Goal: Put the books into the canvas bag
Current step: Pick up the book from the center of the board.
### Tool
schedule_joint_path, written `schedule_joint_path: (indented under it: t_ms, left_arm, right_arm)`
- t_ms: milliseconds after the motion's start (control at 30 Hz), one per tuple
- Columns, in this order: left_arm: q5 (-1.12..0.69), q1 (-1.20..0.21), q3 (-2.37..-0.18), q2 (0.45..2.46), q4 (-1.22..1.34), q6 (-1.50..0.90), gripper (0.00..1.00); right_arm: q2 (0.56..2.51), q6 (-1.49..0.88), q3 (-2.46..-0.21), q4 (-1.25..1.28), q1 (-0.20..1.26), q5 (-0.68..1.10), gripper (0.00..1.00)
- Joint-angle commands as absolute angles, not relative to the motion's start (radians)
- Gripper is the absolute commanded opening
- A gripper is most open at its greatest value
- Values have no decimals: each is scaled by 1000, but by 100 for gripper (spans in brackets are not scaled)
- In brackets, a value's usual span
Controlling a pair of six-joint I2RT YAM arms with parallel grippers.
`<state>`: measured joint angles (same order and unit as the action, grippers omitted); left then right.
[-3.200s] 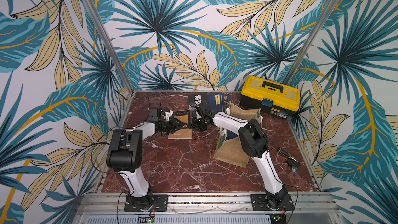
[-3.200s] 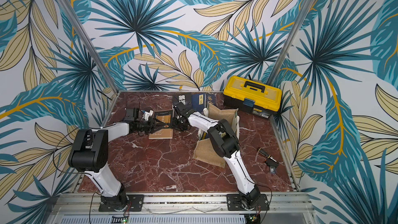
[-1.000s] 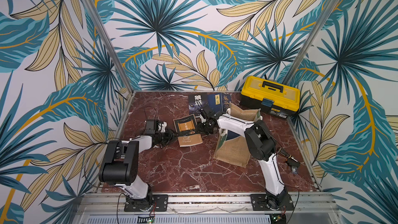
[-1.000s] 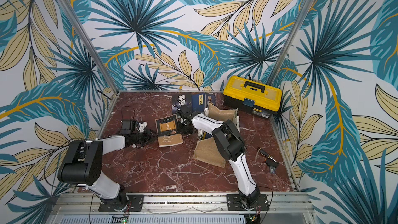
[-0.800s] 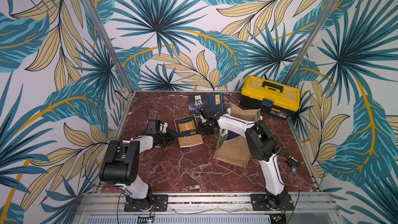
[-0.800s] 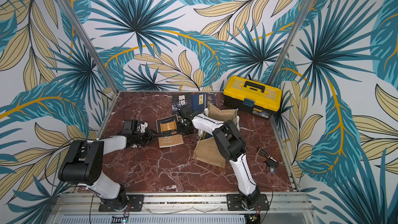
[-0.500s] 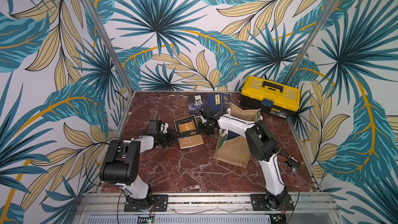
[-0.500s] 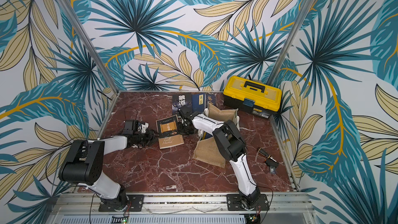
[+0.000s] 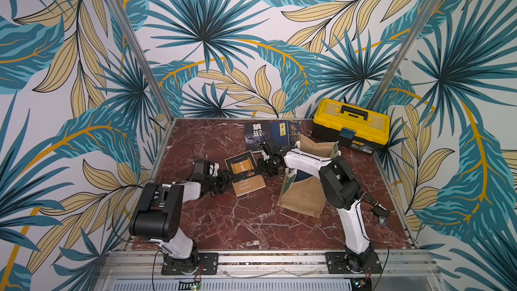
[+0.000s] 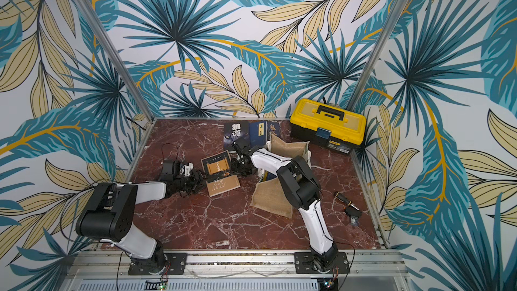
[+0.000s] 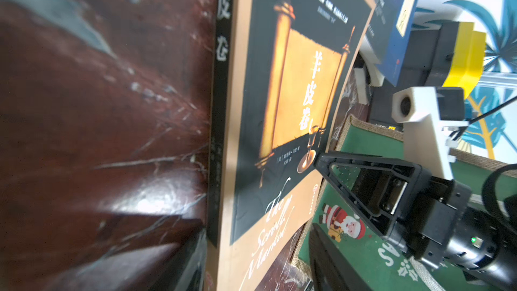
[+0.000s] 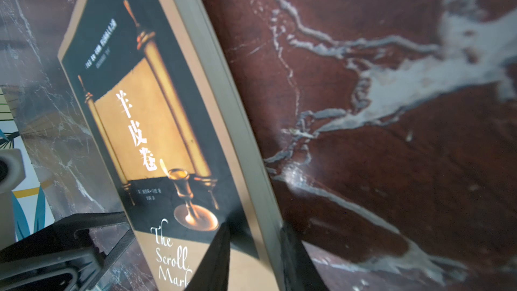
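Observation:
The book's spine edge (image 9: 232, 183) (image 11: 214, 226) already lies between my left gripper's open fingers, so the gripper will next slide in toward the dark book and close on it.
A dark book (image 9: 244, 173) with a golden scroll and a tan band reading "The Scroll Marked" lies mid-table, also in the other top view (image 10: 221, 176). My left gripper (image 9: 227, 181) (image 11: 257, 270) is open, its jaws wide either side of the book's spine edge. My right gripper (image 9: 263, 167) (image 12: 254, 261) is open, straddling the page edge (image 12: 246, 163) loosely, one finger over the cover. The canvas bag (image 9: 303, 195) (image 10: 272, 198) stands open-topped just right of the book, under my right arm. More books (image 9: 271, 134) lie flat at the back.
A yellow-and-black toolbox (image 9: 351, 123) stands in the back right corner. A small black tool (image 9: 379, 209) lies near the right edge. The bag's green Santa panel (image 11: 363, 236) faces the book. Metal frame rails border the red marble table (image 9: 237, 225).
Since the oldest frames the book has shifted toward the front with both grippers at its edges. Over the last second the book has turned a little as my left gripper moved toward the front, and my right arm has barely moved.

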<state>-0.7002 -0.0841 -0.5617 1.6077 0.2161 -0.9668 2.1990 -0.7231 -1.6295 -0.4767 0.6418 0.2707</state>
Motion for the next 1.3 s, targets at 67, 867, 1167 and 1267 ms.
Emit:
schedule_joint_path:
  t_ms: [67,867,1167,1267]
  left_arm:
    - [-853,-132,-505,1672,560,-1104,46]
    - [-770,-137,-775,1203,-73,-806,4]
    - [-936,-137,-957,1077,-69,-822,0]
    - [-982,-141,-997,1040,-46,-835,0]
  right_arm:
    - [2267,-733,-1597,-510,704,456,35]
    - [1952,-551,-1857,-776,703,270,53]
    - [1723,-584,-1856,-741,678,293,60]
    - [1645,-639,-1786,-659,642,367,62]
